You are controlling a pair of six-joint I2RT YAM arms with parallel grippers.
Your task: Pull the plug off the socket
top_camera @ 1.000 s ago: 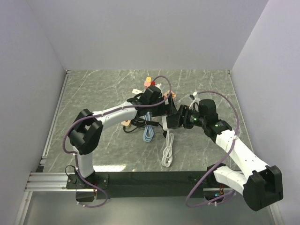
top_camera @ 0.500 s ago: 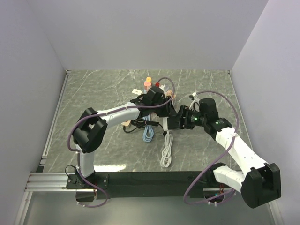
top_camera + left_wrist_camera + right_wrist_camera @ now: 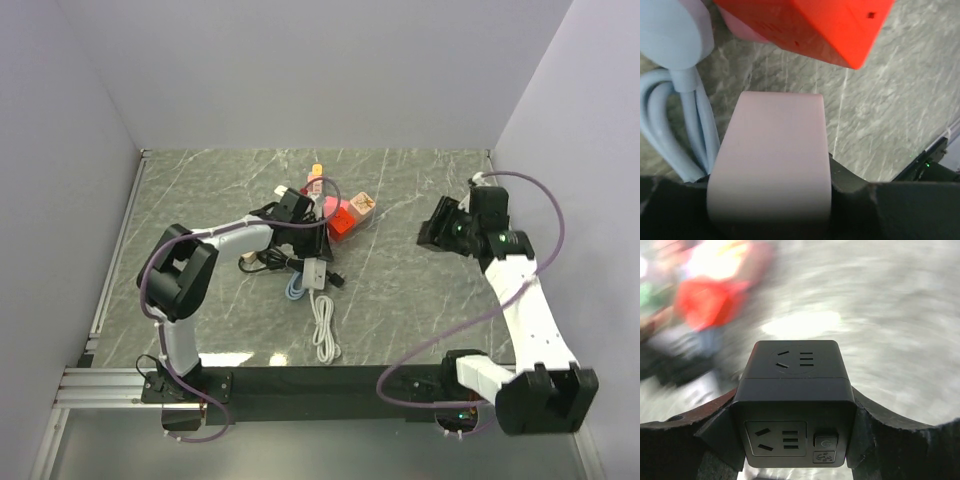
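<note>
The socket is already free of the plug. My right gripper will next carry the socket to the right in the top view and down onto empty table.
The plug [image 3: 318, 272] is a pale white block with a white cable [image 3: 325, 335] trailing toward the near edge. My left gripper [image 3: 308, 250] is shut on the plug [image 3: 770, 160], which fills the space between the fingers of that gripper [image 3: 772, 192] in the left wrist view. The socket [image 3: 437, 232] is a black cube, far off to the right and apart from the plug. My right gripper [image 3: 443, 230] is shut on it. In the right wrist view the socket [image 3: 796, 400] sits between the two fingers of that gripper [image 3: 796, 412], its outlet faces empty.
A red cube [image 3: 342, 220] and a beige cube [image 3: 362, 203] with a brown pattern lie just behind the left gripper; the red cube [image 3: 805, 25] is close ahead of the plug. A coiled blue cable [image 3: 297, 288] and a black cable [image 3: 262, 260] lie left of it. Small coloured pieces [image 3: 315, 178] sit further back.
My left gripper has closed on the plug. The right arm has swung away to the right with the socket, the left arm has drawn back left, and plug and socket have come apart.
</note>
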